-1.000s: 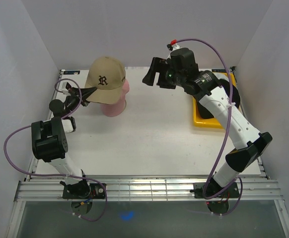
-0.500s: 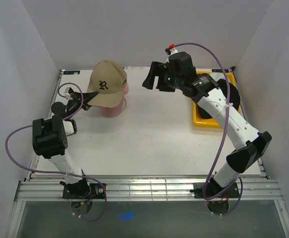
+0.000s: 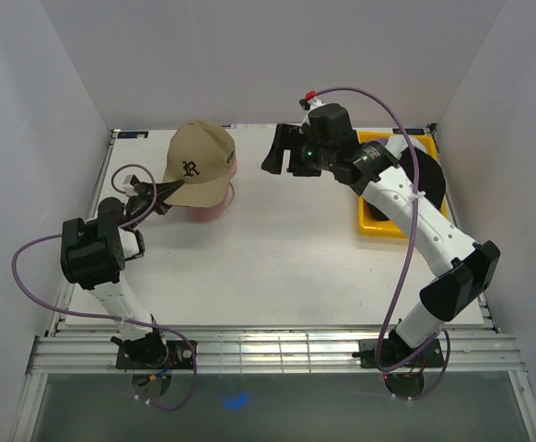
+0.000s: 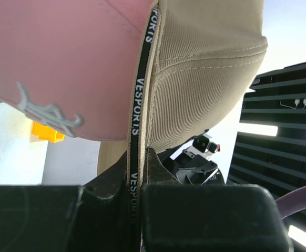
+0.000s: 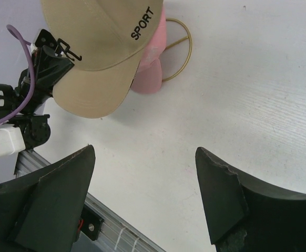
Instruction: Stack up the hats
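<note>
My left gripper moves back and down next, bringing the tan hat's rim over the pink hat's near edge (image 3: pixel 208 213), since that edge still sticks out uncovered.
A tan hat (image 3: pixel 199 164) with a dark logo sits tilted over a pink hat (image 3: pixel 215 208) at the table's back left. Only the pink one's lower edge shows under it from above. My left gripper (image 3: pixel 155 197) is shut on the tan hat's brim. In the left wrist view its jaws (image 4: pixel 137 181) pinch the edge of the tan hat (image 4: pixel 205 79), with the pink hat (image 4: pixel 63 58) close against it. My right gripper (image 3: pixel 282 152) hangs open and empty above the table, right of the hats. Its view looks down on the tan hat (image 5: pixel 95 42) and pink hat (image 5: pixel 150 76), past the gripper (image 5: pixel 145 152).
A yellow tray (image 3: pixel 376 224) lies at the back right, with a black hat (image 3: pixel 433 180) in it partly hidden by the right arm. A thin tan loop (image 5: pixel 180 52) lies on the table beside the pink hat. White walls enclose the table on three sides.
My left gripper has brought the tan hat down and toward me over the pink hat, which now shows less. The right gripper has drifted slightly left, still open.
</note>
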